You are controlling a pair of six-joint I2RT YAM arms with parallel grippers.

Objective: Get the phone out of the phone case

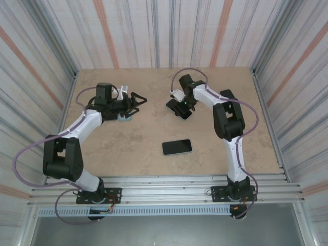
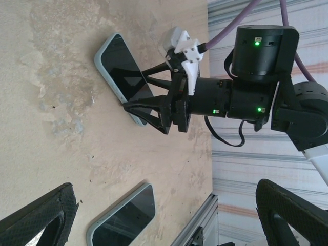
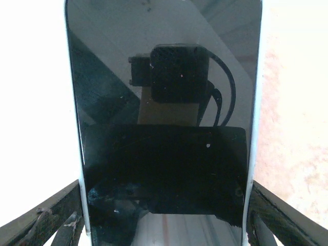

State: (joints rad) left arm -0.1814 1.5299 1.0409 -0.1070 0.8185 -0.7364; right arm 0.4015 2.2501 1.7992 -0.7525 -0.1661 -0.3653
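Observation:
The case's loose end (image 1: 169, 103) (image 2: 111, 45) lies beyond the open fingers, so the left gripper should next move across toward the right gripper and close on that end of the case.
A phone with a dark screen in a pale case (image 1: 184, 114) is held tilted just off the table, right of centre. My right gripper (image 1: 179, 105) reaches down over one end of it. In the right wrist view its fingers (image 3: 46, 220) press against both long edges of the case (image 3: 256, 128), shut on it. The left wrist view shows that phone (image 2: 120, 72) from the side with the right gripper (image 2: 141, 100) straddling its end. My left gripper (image 1: 141, 99) hovers open to the phone's left, its wide-apart fingers (image 2: 46, 215) holding nothing.
A second dark-screened phone with a pale rim (image 1: 177, 147) lies flat nearer the front, also seen as a phone (image 2: 123, 215) low in the left wrist view. Striped walls close in the table; a metal rail (image 1: 164, 182) runs along the near edge.

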